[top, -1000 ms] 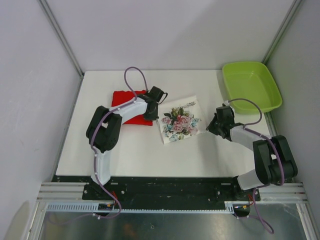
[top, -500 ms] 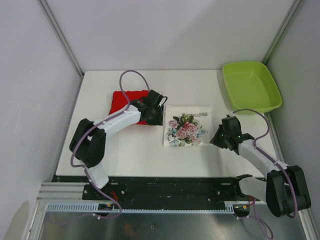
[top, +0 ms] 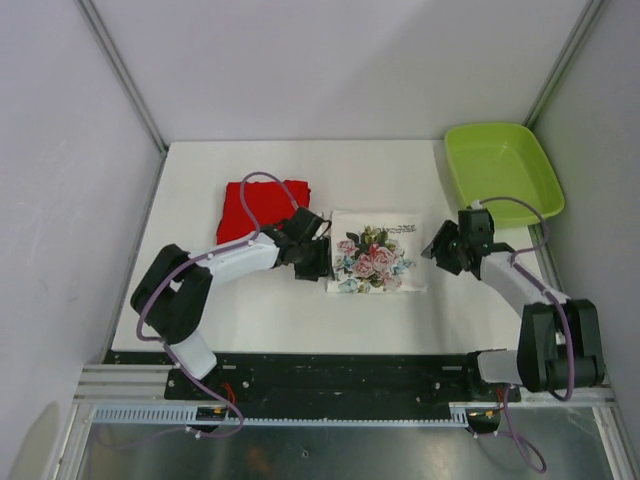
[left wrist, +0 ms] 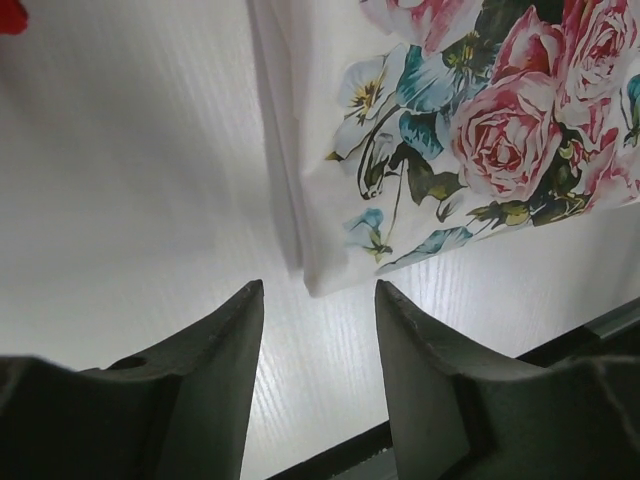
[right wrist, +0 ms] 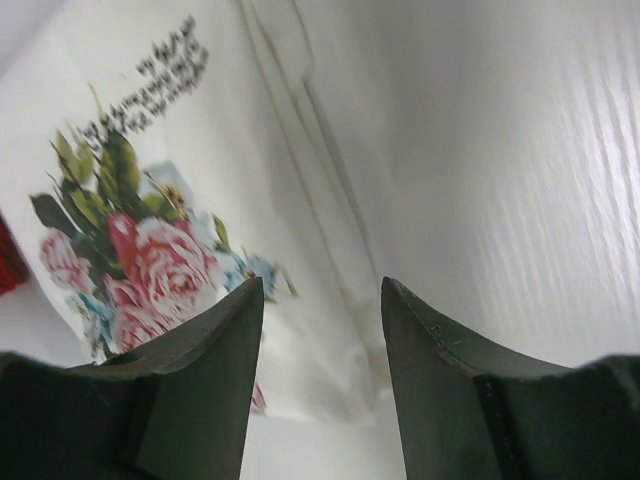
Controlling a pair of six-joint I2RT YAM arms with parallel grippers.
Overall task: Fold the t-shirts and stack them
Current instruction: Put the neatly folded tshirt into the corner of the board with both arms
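My left gripper lowers its open fingers astride the white t-shirt's near corner (top: pixel 331 290) (left wrist: pixel 315 287) next, on the red t-shirt's side, since that corner already points into their gap.
The folded white t-shirt (top: pixel 376 252) with a rose print lies flat at the table's middle; its print also fills the left wrist view (left wrist: pixel 480 130) and the right wrist view (right wrist: pixel 150 260). A folded red t-shirt (top: pixel 262 203) lies to its left, apart from it. My left gripper (top: pixel 318 262) sits at the white shirt's near-left corner, open (left wrist: pixel 318 290) with the corner between the fingertips. My right gripper (top: pixel 441 252) hovers at the shirt's right edge, open (right wrist: pixel 322 285), with the shirt's edge below the gap.
A lime-green plastic tray (top: pixel 502 172) stands at the table's back right corner. Grey walls close in on both sides. The black front rail (top: pixel 340 368) runs along the near edge.
The white shirt was carried right and laid flat, squared to the table. Both grippers opened and let it go. The left arm swung toward the shirt's near-left corner; the right drew back.
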